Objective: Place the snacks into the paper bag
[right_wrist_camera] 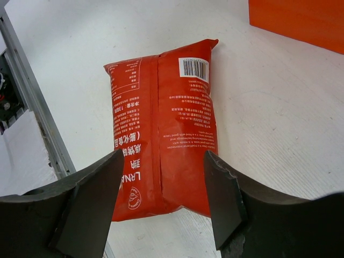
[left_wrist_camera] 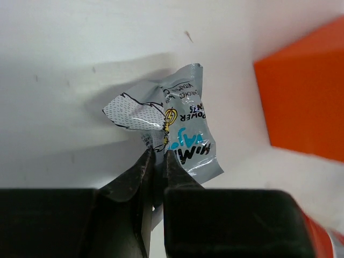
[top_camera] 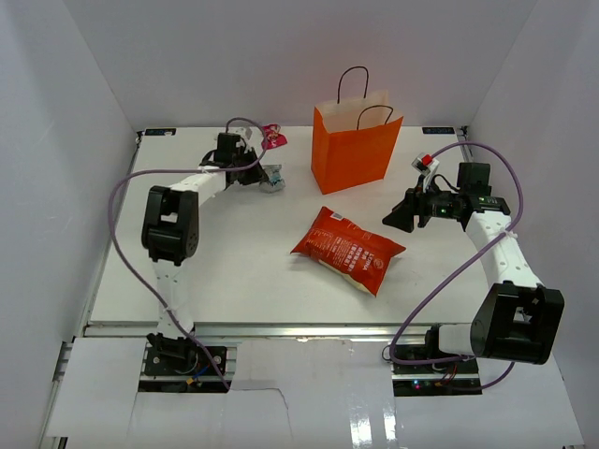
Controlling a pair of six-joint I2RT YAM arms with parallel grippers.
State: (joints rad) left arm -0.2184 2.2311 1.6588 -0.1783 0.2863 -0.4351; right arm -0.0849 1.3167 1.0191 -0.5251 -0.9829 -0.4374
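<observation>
I will raise my left gripper over the paper bag's open top [top_camera: 354, 113] and let go of the wrapper, because that open top is higher up, to the gripper's right in the top view.
The orange paper bag [top_camera: 356, 150] stands upright at the back middle, with black handles. The red-orange chip bag [top_camera: 348, 248] lies flat in front of it. My left gripper [top_camera: 265, 178] is shut on a silver-blue candy wrapper [left_wrist_camera: 183, 123], pinching its edge between the fingertips [left_wrist_camera: 145, 161], low over the table left of the paper bag [left_wrist_camera: 306, 91]. A pink candy [top_camera: 273, 137] lies behind it. My right gripper [top_camera: 398, 217] is open and empty, right of the chip bag. In the right wrist view the chip bag [right_wrist_camera: 161, 123] lies just beyond the open gripper [right_wrist_camera: 164, 158].
The right arm's small red-and-white wrist camera is near the paper bag's right side. White walls enclose the table on three sides. The table's near edge rail [right_wrist_camera: 32, 102] runs beside the chip bag. The paper bag's base [right_wrist_camera: 301, 19] shows at the top right.
</observation>
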